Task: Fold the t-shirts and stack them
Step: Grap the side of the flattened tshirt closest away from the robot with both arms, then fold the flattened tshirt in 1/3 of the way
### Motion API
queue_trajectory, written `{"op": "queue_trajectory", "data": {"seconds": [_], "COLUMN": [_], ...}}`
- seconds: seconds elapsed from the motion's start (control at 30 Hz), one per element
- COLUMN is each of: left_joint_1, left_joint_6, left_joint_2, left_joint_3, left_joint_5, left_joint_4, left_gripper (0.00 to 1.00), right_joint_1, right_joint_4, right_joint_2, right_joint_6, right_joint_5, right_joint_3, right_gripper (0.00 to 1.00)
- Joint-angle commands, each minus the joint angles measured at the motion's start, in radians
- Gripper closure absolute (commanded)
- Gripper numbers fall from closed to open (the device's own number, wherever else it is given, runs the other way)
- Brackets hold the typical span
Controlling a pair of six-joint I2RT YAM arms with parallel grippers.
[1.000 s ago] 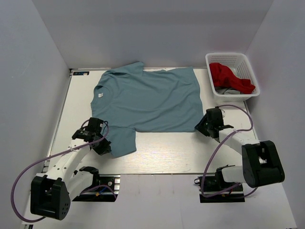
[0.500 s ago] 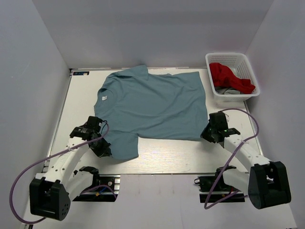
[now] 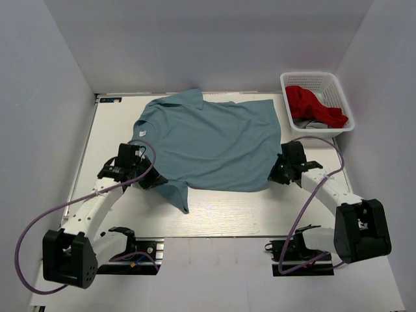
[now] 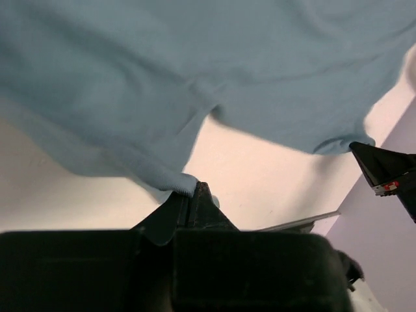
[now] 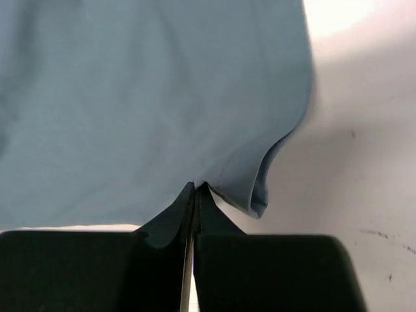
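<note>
My left gripper will next lift the pinched edge and move it away from my base, over the shirt toward its far side (image 3: 174, 101).
A grey-blue t-shirt (image 3: 214, 140) lies spread flat across the white table (image 3: 221, 211), collar toward the back left. My left gripper (image 3: 156, 181) is shut on the shirt's near-left edge by the sleeve. In the left wrist view the jaws (image 4: 193, 189) pinch a rolled hem of the cloth (image 4: 195, 65), which hangs a little above the table. My right gripper (image 3: 275, 175) is shut on the near-right corner of the hem. In the right wrist view its closed tips (image 5: 196, 187) bite the fabric (image 5: 143, 97), with a small fold curling to the right.
A white lattice basket (image 3: 313, 76) stands at the back right with a red cloth (image 3: 313, 104) and a grey one (image 3: 311, 123) inside. Grey walls close in the table on three sides. Cables loop from both arms near the front edge.
The right gripper has shut on the hem corner. The shirt slid a little right and toward the front, its near-left sleeve then lifting. The left gripper moved back and inward, carrying the sleeve edge with it.
</note>
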Motion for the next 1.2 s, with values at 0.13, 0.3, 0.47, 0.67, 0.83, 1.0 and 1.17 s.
{"op": "queue_trajectory", "data": {"seconds": [0.13,0.3,0.47,0.67,0.83,1.0,1.17], "left_joint_1": [0.012,0.021,0.03,0.03,0.039,0.049,0.082], "left_joint_6": [0.034,0.018,0.031,0.124,0.253,0.276,0.261], "left_joint_2": [0.147,0.283,0.402,0.46,0.56,0.702,0.868], "left_joint_3": [0.267,0.408,0.549,0.58,0.633,0.736,0.833], "left_joint_5": [-0.132,-0.263,-0.378,-0.444,-0.458,-0.527,-0.608], "left_joint_4": [0.11,0.12,0.12,0.269,0.387,0.398,0.442], "left_gripper": [1.0,1.0,1.0,1.0,1.0,1.0,0.98], "right_joint_1": [-0.004,-0.001,-0.004,-0.006,-0.012,-0.02,-0.039], "right_joint_4": [-0.002,-0.004,-0.022,-0.035,-0.044,-0.074,-0.131], "right_joint_2": [0.115,0.188,0.268,0.377,0.452,0.564,0.725], "right_joint_6": [-0.046,-0.05,-0.076,-0.103,-0.113,-0.103,-0.043], "right_joint_5": [0.043,0.1,0.129,0.165,0.209,0.243,0.281], "right_joint_3": [0.257,0.348,0.484,0.607,0.693,0.776,0.932], "right_gripper": [1.0,1.0,1.0,1.0,1.0,1.0,1.0]}}
